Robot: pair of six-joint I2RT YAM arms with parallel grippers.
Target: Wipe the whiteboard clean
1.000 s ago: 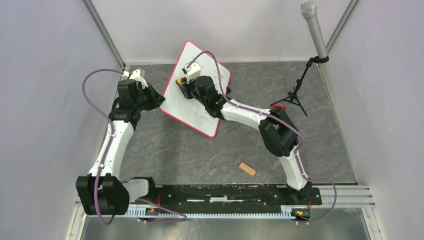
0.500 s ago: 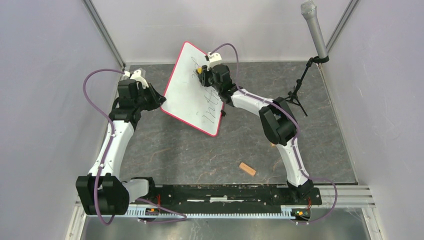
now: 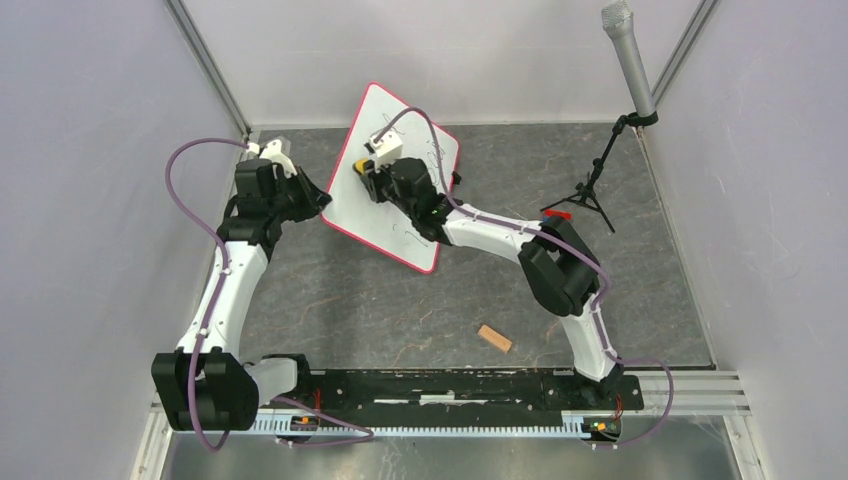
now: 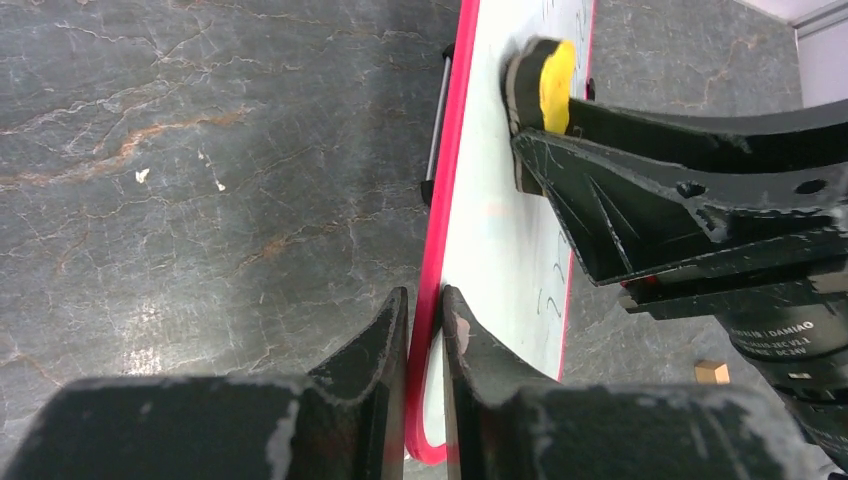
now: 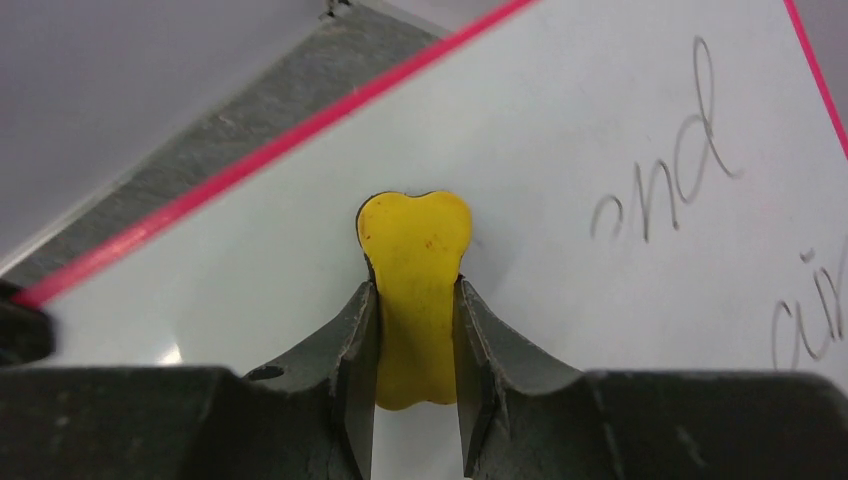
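My right gripper still has strokes to its right in the wrist view, so it will slide that way onto the white patch [image 5: 545, 312] beside them and release the eraser [image 5: 415, 290].
The whiteboard [image 3: 385, 215], white with a thin red rim, stands tilted up at the back of the table. My left gripper [image 3: 318, 200] is shut on its left red edge [image 4: 432, 300]. My right gripper [image 3: 366, 172] is shut on a yellow eraser [image 5: 415, 290] and presses it against the board's left part; the eraser also shows in the left wrist view [image 4: 545, 80]. Black handwriting [image 5: 680, 160] remains on the board [image 5: 560, 130] to the right of the eraser. More strokes show low on the board [image 4: 550, 295]. My right arm hides the board's middle in the top view.
A microphone on a small black tripod [image 3: 600, 180] stands at the back right. A small wooden block [image 3: 494, 338] lies on the dark stone-patterned table [image 3: 400, 310] in front. Grey walls close in both sides.
My right gripper with the eraser swept from the board's left to its upper right, then back to the left. The left gripper has kept hold of the board's edge.
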